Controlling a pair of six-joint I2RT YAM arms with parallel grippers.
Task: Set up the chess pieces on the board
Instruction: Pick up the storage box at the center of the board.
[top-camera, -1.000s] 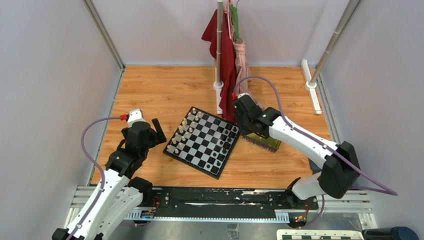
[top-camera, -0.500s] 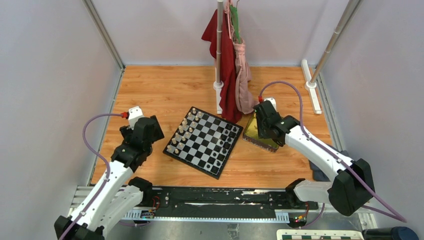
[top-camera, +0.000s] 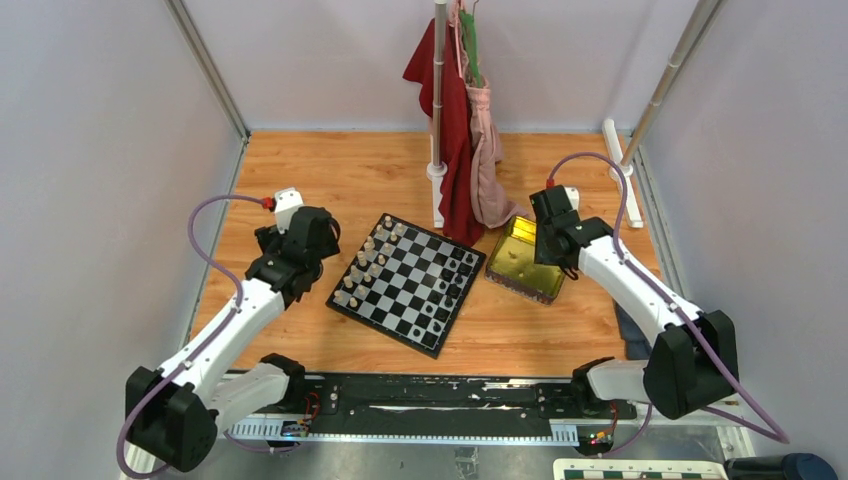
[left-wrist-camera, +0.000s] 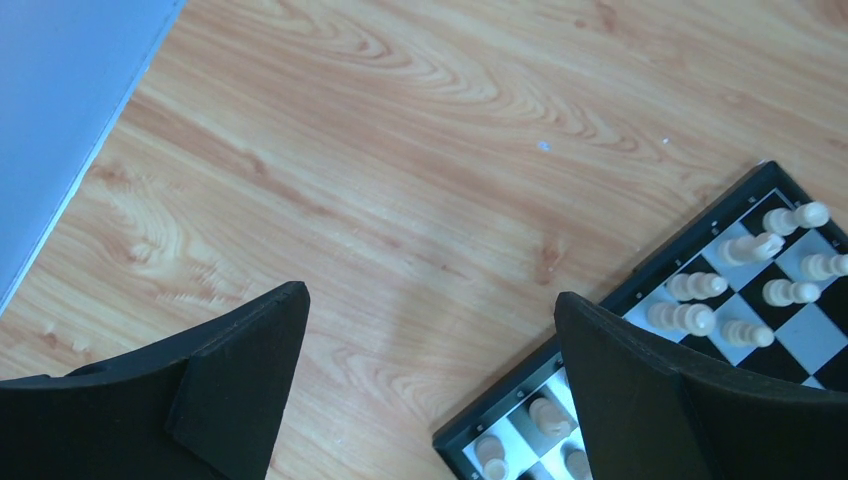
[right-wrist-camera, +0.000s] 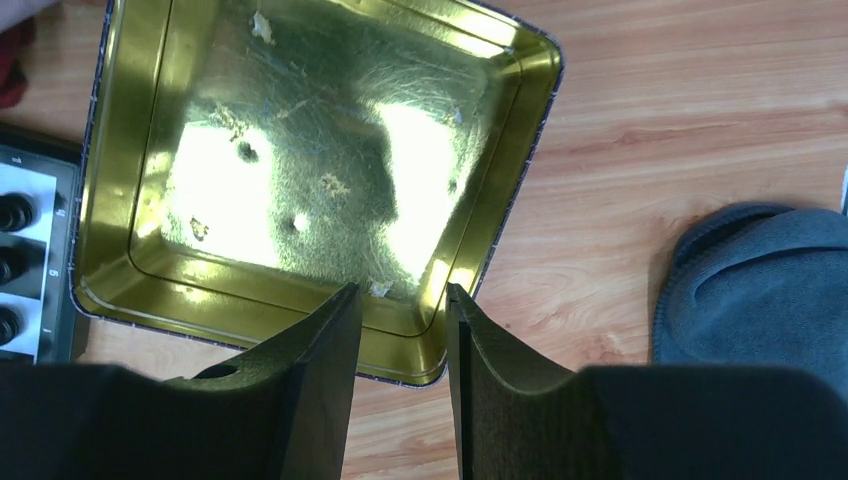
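Observation:
The far end of the tin's side opposite the board is below my fingers and outward of them, so my right gripper should move outward and down onto it next.
The board lies tilted at the table's middle. Black chess pieces stand along its right side and cream pieces along its left side. My left gripper hovers just left of the board, wide open and empty. In the left wrist view the left gripper is over bare wood, with the board's corner and cream pieces beside the right finger. My right gripper is over the near rim of the gold tin, its jaws narrowly apart and empty. Three black pieces show at the left edge.
The gold tin sits right of the board, holding only specks. A pole with red and pink cloths stands behind the board. A blue cloth lies right of the tin. A white rail lies at the back right.
My right gripper has swung from the board's far right corner rightwards to above the tin. My left gripper has moved farther back.

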